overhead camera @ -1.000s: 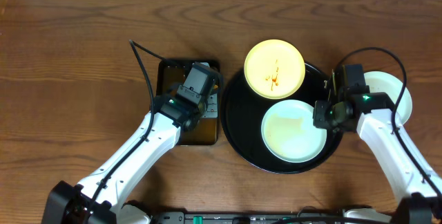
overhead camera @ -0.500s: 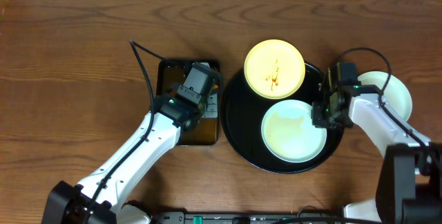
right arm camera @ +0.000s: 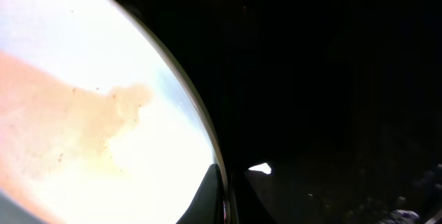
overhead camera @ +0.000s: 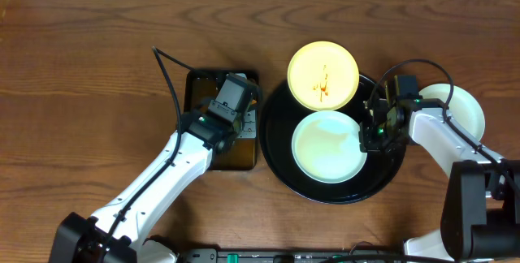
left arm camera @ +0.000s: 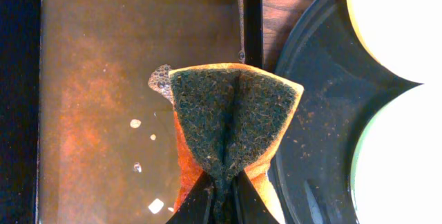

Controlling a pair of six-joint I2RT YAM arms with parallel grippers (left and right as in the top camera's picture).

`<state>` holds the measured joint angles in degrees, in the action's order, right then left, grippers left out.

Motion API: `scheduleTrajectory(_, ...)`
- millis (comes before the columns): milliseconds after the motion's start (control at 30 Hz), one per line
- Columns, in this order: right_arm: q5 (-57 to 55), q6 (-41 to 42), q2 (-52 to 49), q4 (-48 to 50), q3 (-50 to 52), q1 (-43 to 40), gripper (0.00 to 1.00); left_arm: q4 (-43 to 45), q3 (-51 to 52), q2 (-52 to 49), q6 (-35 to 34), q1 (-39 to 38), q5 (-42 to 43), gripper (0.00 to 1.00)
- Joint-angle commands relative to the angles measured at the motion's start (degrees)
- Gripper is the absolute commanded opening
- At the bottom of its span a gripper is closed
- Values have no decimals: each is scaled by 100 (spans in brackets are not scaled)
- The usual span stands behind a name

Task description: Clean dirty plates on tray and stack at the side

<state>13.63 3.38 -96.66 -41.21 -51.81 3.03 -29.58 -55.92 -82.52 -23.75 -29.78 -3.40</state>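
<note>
The second mint-white plate (overhead camera: 465, 114) already lies beside the tray (overhead camera: 276, 161). My right gripper will next lift, move right in the overhead view, lower over that plate and let go.
The large round black tray (overhead camera: 276, 161) holds a pale mint-white plate (overhead camera: 325, 145) with a faint smear. A pale yellow plate (overhead camera: 323, 76) with a reddish-brown smear rests on the tray's far rim. A second mint-white plate (overhead camera: 467, 109) sits on the table at the right, partly hidden by the right arm. My right gripper (overhead camera: 367, 137) is shut on the right rim of the mint-white plate (right arm camera: 103, 113) in the tray. My left gripper (left arm camera: 221, 203) is shut on an orange sponge with a dark scrubbing face (left arm camera: 231, 124), held over the dark pan (left arm camera: 103, 79).
The rectangular dark pan (overhead camera: 199, 92) with brownish soapy water stands just left of the tray. A black cable (overhead camera: 166, 68) loops up from the left arm. Wooden table (overhead camera: 81, 92) all around.
My right gripper moved left onto the tray plate's rim and closed on it; the plate shifted left on the tray. The left arm has not moved.
</note>
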Motion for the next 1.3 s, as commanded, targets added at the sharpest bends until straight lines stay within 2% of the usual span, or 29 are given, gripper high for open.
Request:
scheduleTrajectory(0, 382, -245, 308, 11, 24, -4, 1, 4, 20, 15, 79, 24, -74, 8)
scheduleTrajectory(233, 232, -299, 1117, 96, 17, -4, 1, 4, 20, 15, 79, 24, -74, 8)
scheduleTrajectory(333, -446, -59, 1633, 90, 17, 31, 1, 2, 20, 15, 79, 24, -74, 8)
scheduleTrajectory(633, -1609, 0, 2579, 76, 17, 485, 1, 4, 20, 15, 79, 24, -74, 7)
scheduleTrajectory(700, -2358, -2, 2809, 76, 17, 767, 1, 4, 20, 15, 79, 24, -74, 8)
scheduleTrajectory(1033, -4680, -9, 3040, 122, 17, 2186, 1, 2, 20, 15, 79, 24, -74, 8)
scheduleTrajectory(1167, -6301, -7, 3038, 144, 17, 3082, 1, 4, 20, 15, 81, 24, -76, 8)
scheduleTrajectory(1267, -7071, -68, 3040, 208, 17, 3495, 1, 2, 20, 15, 81, 24, -74, 8)
